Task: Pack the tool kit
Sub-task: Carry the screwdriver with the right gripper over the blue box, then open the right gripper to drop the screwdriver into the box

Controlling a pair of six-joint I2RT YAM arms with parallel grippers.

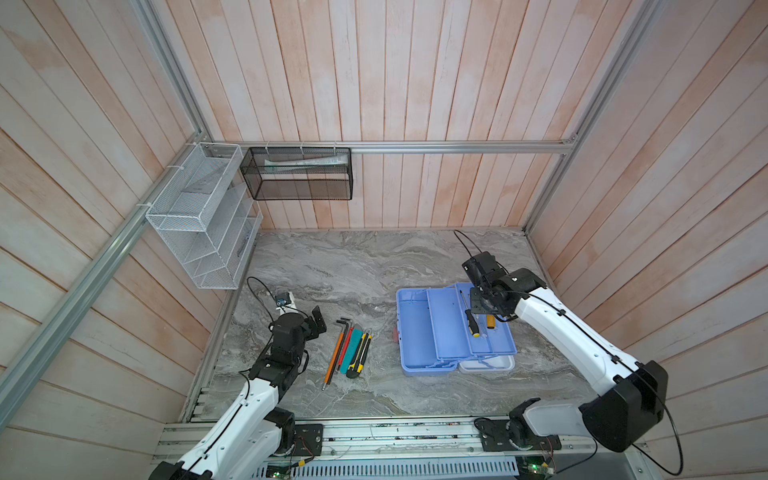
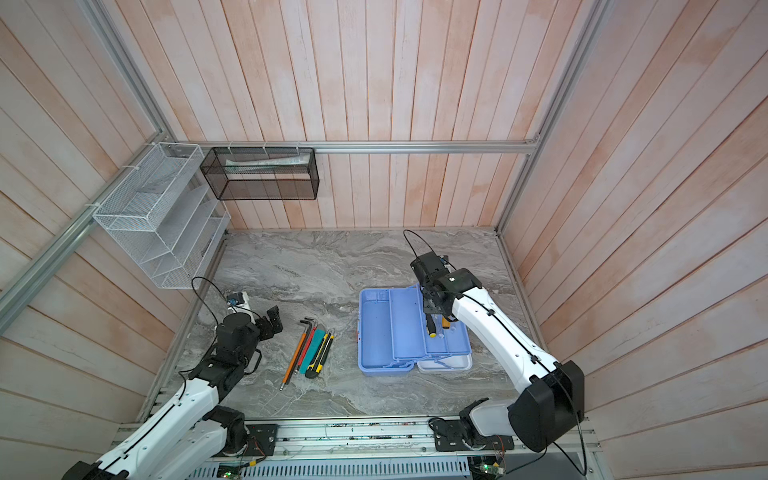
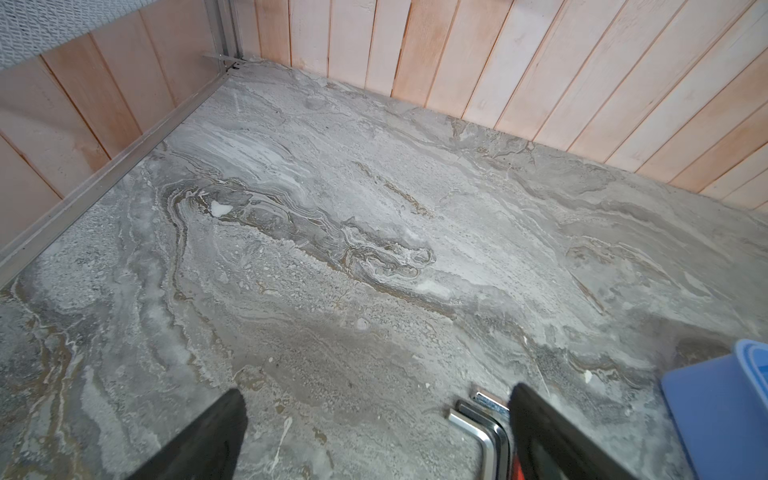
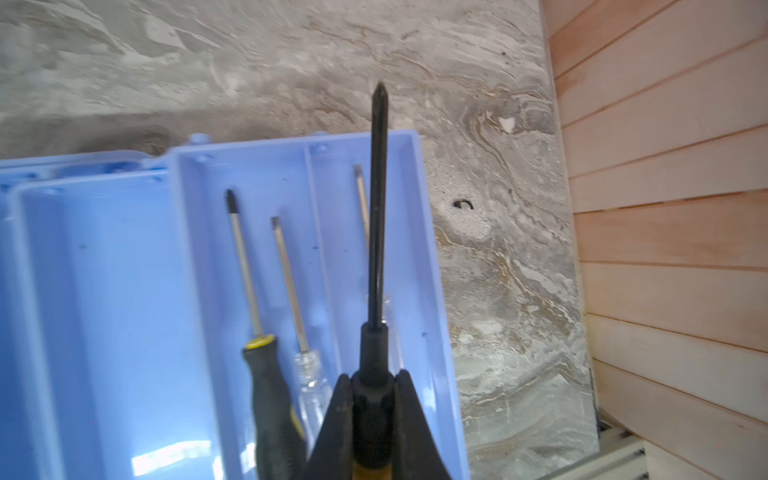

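Observation:
The narrow compartment's empty strip (image 4: 414,336) is beside another screwdriver, so my right gripper will lower toward the tray's side edge and release the black-shafted screwdriver (image 4: 378,208) in that strip.
The tool kit's case lies open right of centre: light blue base (image 1: 415,336), stepped tray (image 1: 486,332), white lid (image 1: 492,365) underneath. My right gripper (image 4: 372,380) hovers over the tray, shut on a black-shafted screwdriver (image 4: 378,208) whose orange handle end (image 1: 490,321) shows below the fingers. A black-and-yellow screwdriver (image 4: 266,374) and a clear-handled one (image 4: 309,374) lie in the tray. On the table to the left lie hex keys (image 1: 343,326), an orange stick (image 1: 334,353), a teal tool (image 1: 351,349) and a yellow utility knife (image 1: 360,353). My left gripper (image 1: 318,322) stands open beside the hex keys (image 3: 482,424), holding nothing.
A white wire mesh basket (image 1: 199,216) hangs on the left wall and a black one (image 1: 299,174) on the back rail. Wooden walls close in the marble table on three sides. An aluminium rail (image 1: 374,436) runs along the front edge.

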